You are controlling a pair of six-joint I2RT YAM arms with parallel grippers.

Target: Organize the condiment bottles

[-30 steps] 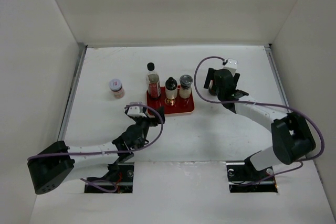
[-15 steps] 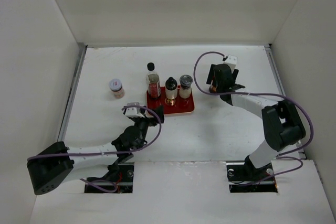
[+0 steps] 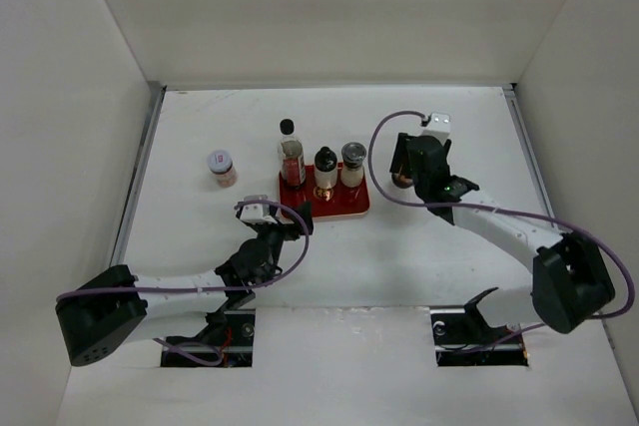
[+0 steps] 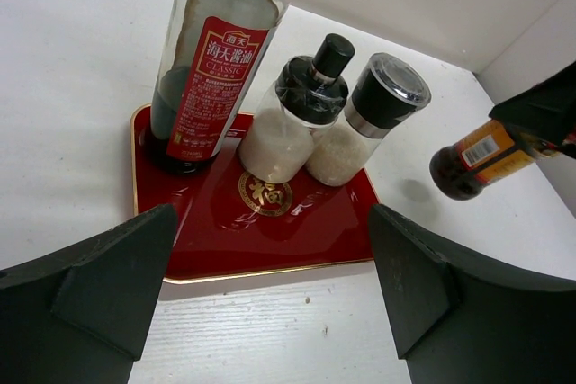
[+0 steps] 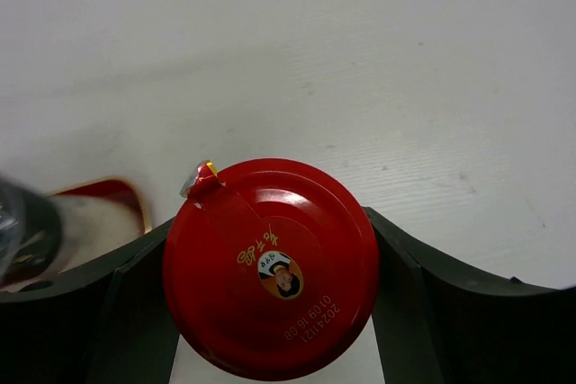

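Note:
I will next move my right gripper to its left in the top view, over the bare tray before the silver-lidded jar. Then I will lower it and let go.
The tall clear black-capped bottle (image 3: 291,154), the short black-topped bottle (image 3: 325,169) and the silver-lidded jar (image 3: 352,161) stand in a row on the far part of the red tray (image 3: 329,209). They also show in the left wrist view: the tall bottle (image 4: 211,60), the black-topped one (image 4: 301,105) and the silver-lidded one (image 4: 369,119). My right gripper (image 3: 404,175) is shut on the red-lidded jar (image 5: 270,267), held off the table right of the tray (image 4: 472,157). The white-lidded jar (image 3: 221,168) stands alone to the left. My left gripper (image 4: 270,303) is open and empty, just in front of the tray.
White walls enclose the table on three sides. A tray corner (image 5: 112,193) and a blurred bottle show at the left of the right wrist view. The tray's near half (image 4: 261,227) is bare.
My right arm has swung its elbow outward, and its gripper with the red-lidded jar has shifted slightly nearer and towards the tray. The left arm has hardly moved.

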